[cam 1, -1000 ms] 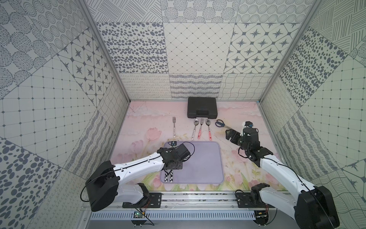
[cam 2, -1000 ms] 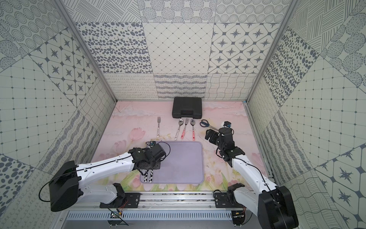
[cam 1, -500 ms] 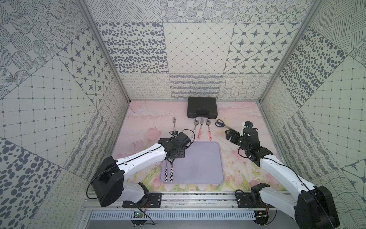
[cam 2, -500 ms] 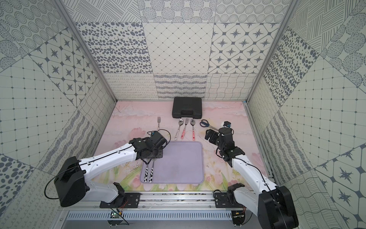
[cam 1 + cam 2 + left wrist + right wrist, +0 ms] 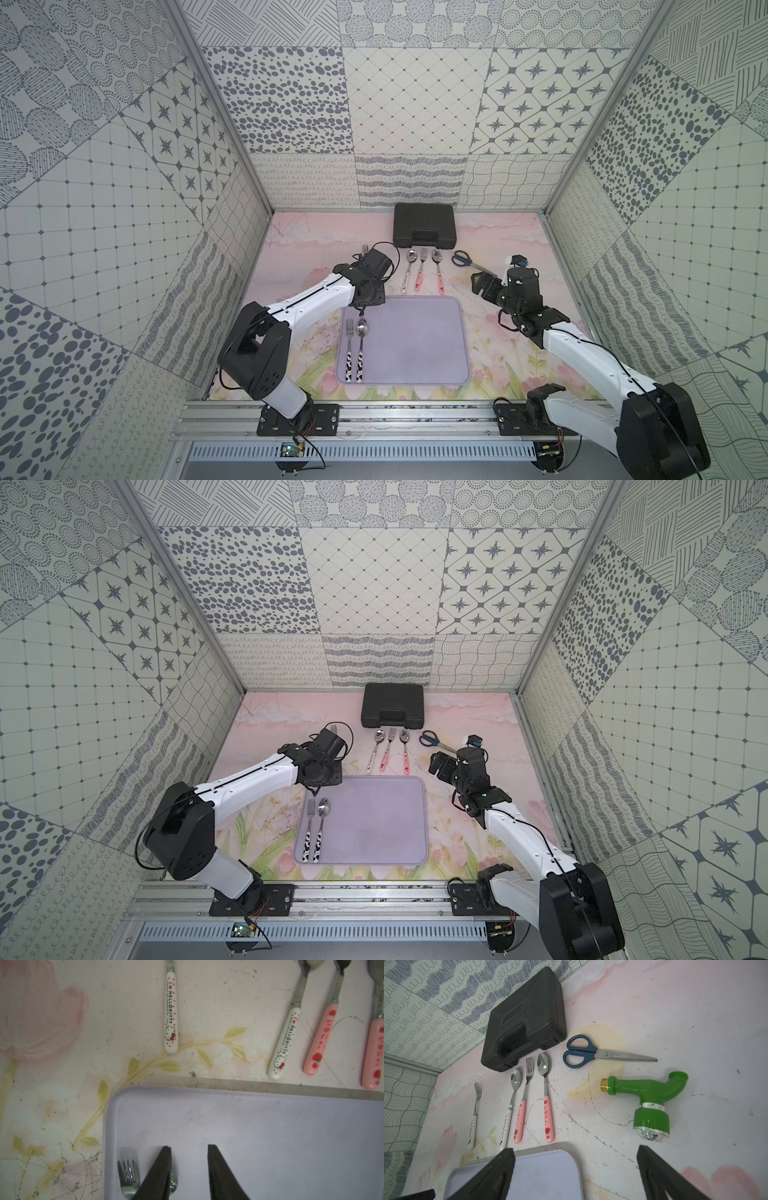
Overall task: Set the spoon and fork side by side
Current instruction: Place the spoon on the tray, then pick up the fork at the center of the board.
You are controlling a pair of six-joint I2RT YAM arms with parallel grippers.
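Observation:
The left gripper will move outward and down onto the neck end of the white-handled fork's handle (image 5: pixel 170 978), because the cow-patterned pair already lies together on the tray.
A fork (image 5: pixel 349 351) and a spoon (image 5: pixel 360 349), both with black-and-white cow-patterned handles, lie parallel and close together on the left side of the lavender tray (image 5: pixel 415 345); they show in both top views. My left gripper (image 5: pixel 362 309) hovers over the tray's far left corner, just beyond their heads, open with nothing between its fingers. In the left wrist view the fork's tines (image 5: pixel 128 1175) show beside one finger, which partly covers the spoon's bowl (image 5: pixel 174 1183). My right gripper (image 5: pixel 478 284) stands wide open and empty beyond the tray's far right corner.
A black case (image 5: pixel 424 230) sits at the back wall. In front of it lie a white-handled spoon, a pink-handled fork and a pink-handled spoon (image 5: pixel 422 270). A white-handled fork (image 5: pixel 474 1113), blue scissors (image 5: pixel 593 1052) and a green hose nozzle (image 5: pixel 650 1101) lie nearby.
My left gripper has drawn back from over the cow-patterned handles toward the tray's far left corner, leaving fork and spoon lying uncovered. The right arm has not moved.

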